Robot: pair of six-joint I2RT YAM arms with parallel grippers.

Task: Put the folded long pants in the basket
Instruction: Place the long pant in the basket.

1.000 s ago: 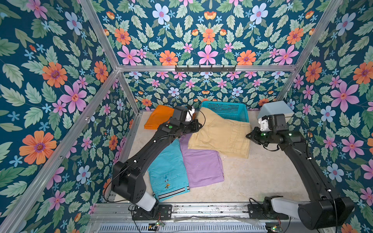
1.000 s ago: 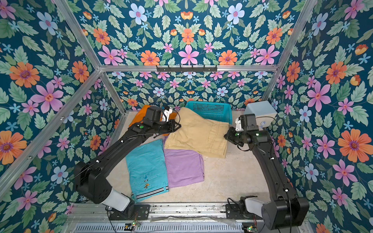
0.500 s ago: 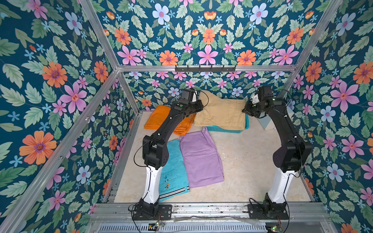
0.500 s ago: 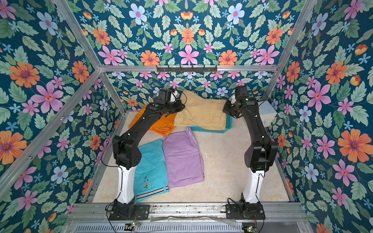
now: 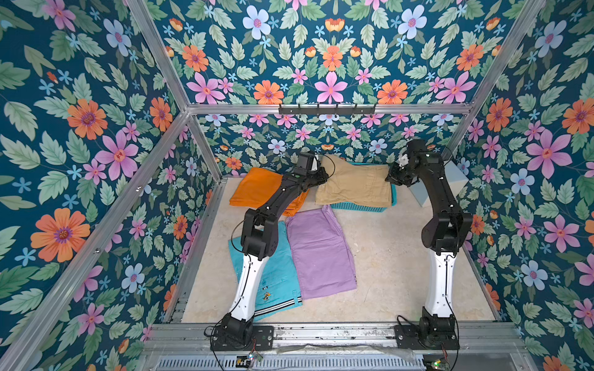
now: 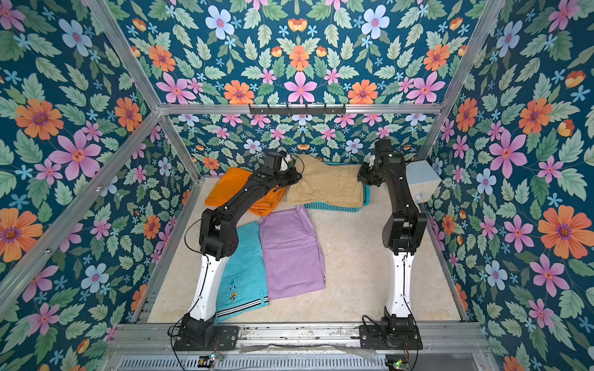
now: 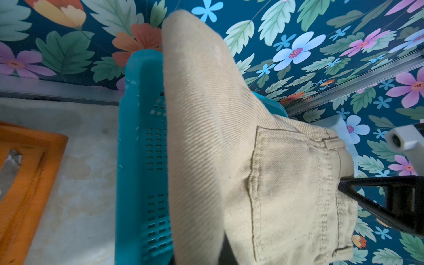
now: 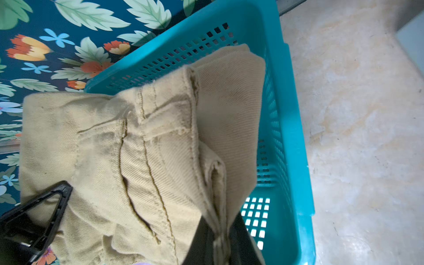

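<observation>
Next, my left gripper lowers slightly toward the teal basket's open top (image 7: 151,181) and releases the stretched tan pants' edge, since the basket's top lies below it, under the pants.
The tan folded long pants (image 5: 353,186) (image 6: 324,188) hang stretched over the teal basket (image 5: 356,207) (image 6: 331,208) at the back wall, hiding most of it. My left gripper (image 5: 323,176) (image 6: 297,177) is shut on their left edge and my right gripper (image 5: 393,177) (image 6: 364,176) on their right edge. The right wrist view shows the tan cloth (image 8: 137,149) pinched between my right gripper (image 8: 220,249), above the basket's wall (image 8: 286,137). In the left wrist view the cloth (image 7: 206,137) covers my jaws beside the basket (image 7: 142,137).
Orange pants (image 5: 257,189) lie at the back left, partly under my left arm. Lilac pants (image 5: 321,253) lie mid-table, and turquoise pants (image 5: 276,279) beside them at the front left. A pale grey-blue box (image 5: 456,184) stands against the right wall behind my right arm.
Both arms have carried the tan pants from the middle of the table back to the basket, swinging their elbows down and toward the back. In the last half second the pants sank a little lower over it.
</observation>
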